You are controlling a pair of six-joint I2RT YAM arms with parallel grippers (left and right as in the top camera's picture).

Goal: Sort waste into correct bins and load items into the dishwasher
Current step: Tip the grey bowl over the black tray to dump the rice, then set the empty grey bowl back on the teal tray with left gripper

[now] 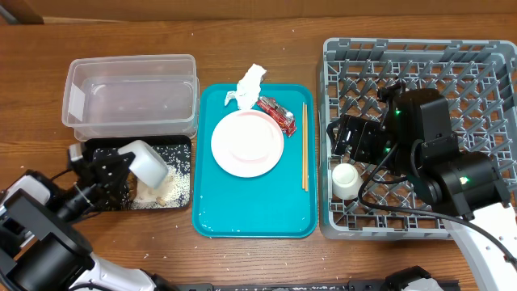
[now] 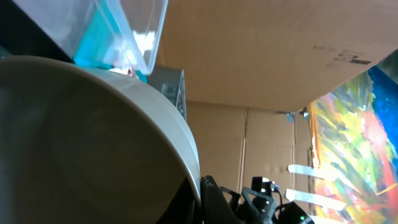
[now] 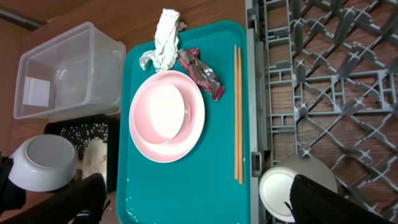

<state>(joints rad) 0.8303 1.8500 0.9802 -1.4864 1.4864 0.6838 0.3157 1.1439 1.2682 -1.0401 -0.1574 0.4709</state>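
Observation:
My left gripper turns the bowl upright next, then lowers it onto the empty near part of the teal tray.
My left gripper is shut on the rim of a whitish bowl, held tilted over the black tray. The bowl fills the left wrist view next to my finger. Loose rice lies in the black tray. The clear tub stands behind it. The pink plate, crumpled tissue, red-and-silver wrapper and chopsticks lie on the teal tray. My right gripper is open and empty over the grey dish rack, above a small white cup.
The right wrist view shows the plate, tissue, wrapper, chopsticks, the cup in the rack and the held bowl. A few rice grains lie on the wooden table by the tray's front.

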